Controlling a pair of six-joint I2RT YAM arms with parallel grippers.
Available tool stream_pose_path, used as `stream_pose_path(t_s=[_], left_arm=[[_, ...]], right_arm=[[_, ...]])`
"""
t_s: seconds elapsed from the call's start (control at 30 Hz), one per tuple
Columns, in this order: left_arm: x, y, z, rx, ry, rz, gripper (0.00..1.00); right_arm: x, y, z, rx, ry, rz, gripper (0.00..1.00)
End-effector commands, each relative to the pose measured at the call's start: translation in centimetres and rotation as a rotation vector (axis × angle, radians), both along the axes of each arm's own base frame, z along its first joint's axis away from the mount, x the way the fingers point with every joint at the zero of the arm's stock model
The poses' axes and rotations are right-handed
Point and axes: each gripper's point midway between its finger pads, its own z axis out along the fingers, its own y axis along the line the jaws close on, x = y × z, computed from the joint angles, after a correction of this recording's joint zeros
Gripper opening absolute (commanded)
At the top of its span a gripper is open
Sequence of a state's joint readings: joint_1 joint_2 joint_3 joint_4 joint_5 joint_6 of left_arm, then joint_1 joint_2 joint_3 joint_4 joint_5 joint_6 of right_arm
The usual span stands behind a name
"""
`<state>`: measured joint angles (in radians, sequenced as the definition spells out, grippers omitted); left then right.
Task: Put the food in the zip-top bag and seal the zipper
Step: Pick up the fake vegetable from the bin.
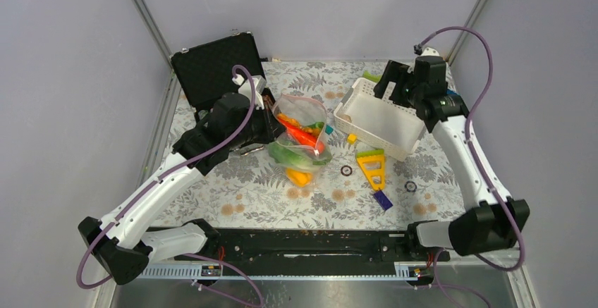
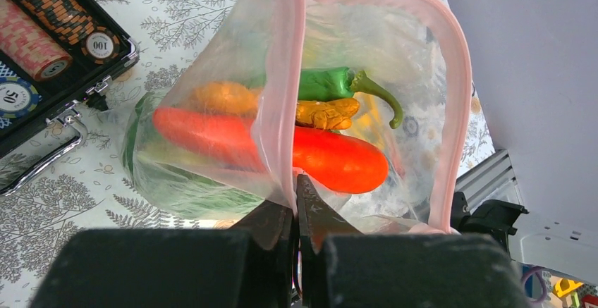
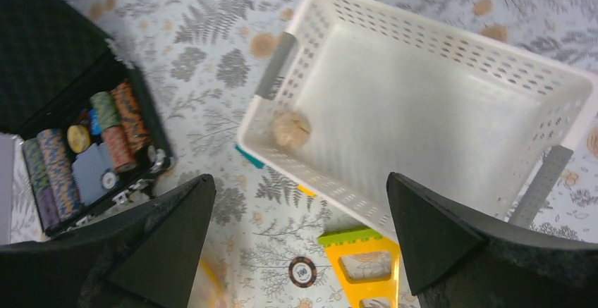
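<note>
The right gripper goes down and to the left in the top view next and closes on the small beige lump, which lies below it, alone in the basket.
The clear zip-top bag stands with its mouth open, and the pink zipper curves round the rim. Food lies inside it: a long red piece, a green chili, an orange lumpy piece and a green lettuce leaf. My left gripper is shut on the bag's pink edge at its left side. A yellow-orange piece shows at the bag's near end. My right gripper hangs open and holds nothing, above the white basket.
The open black chip case sits far left, close behind my left arm. The basket holds a small beige lump. A yellow frame block, a blue block and two poker chips lie near the bag.
</note>
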<state>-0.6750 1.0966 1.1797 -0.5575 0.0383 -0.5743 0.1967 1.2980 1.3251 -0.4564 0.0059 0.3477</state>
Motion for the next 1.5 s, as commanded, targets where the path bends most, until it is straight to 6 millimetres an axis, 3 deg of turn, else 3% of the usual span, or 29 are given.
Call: stream_pose_path(t_s=[0.0, 0.17, 0.43, 0.87, 1.2, 1.47], left_arm=[[0.3, 0.6, 1.8, -0.026, -0.055, 0.026, 0.01], [0.6, 1.3, 1.3, -0.008, -0.074, 0.06, 0.02], [1.1, 1.0, 0.7, 0.004, -0.086, 0.051, 0.01], [1.3, 1.0, 0.7, 0.013, -0.108, 0.034, 0.01], [1.7, 1.0, 0.6, 0.026, -0.108, 0.041, 0.01], [1.7, 0.8, 0.9, 0.024, -0.111, 0.031, 0.01]], right_arm=[[1.5, -1.6, -4.5, 0.061, 0.154, -0.021, 1.0], [3.6, -3.3, -9.5, 0.053, 0.293, -0.056, 1.0], [5.8, 0.1, -15.2, 0.186, 0.493, 0.049, 0.98], [8.5, 4.5, -18.4, 0.157, 0.526, 0.095, 0.97], [9.3, 7.3, -20.8, 0.231, 0.571, 0.076, 0.94], [9.8, 8.2, -22.5, 0.242, 0.602, 0.061, 0.91]])
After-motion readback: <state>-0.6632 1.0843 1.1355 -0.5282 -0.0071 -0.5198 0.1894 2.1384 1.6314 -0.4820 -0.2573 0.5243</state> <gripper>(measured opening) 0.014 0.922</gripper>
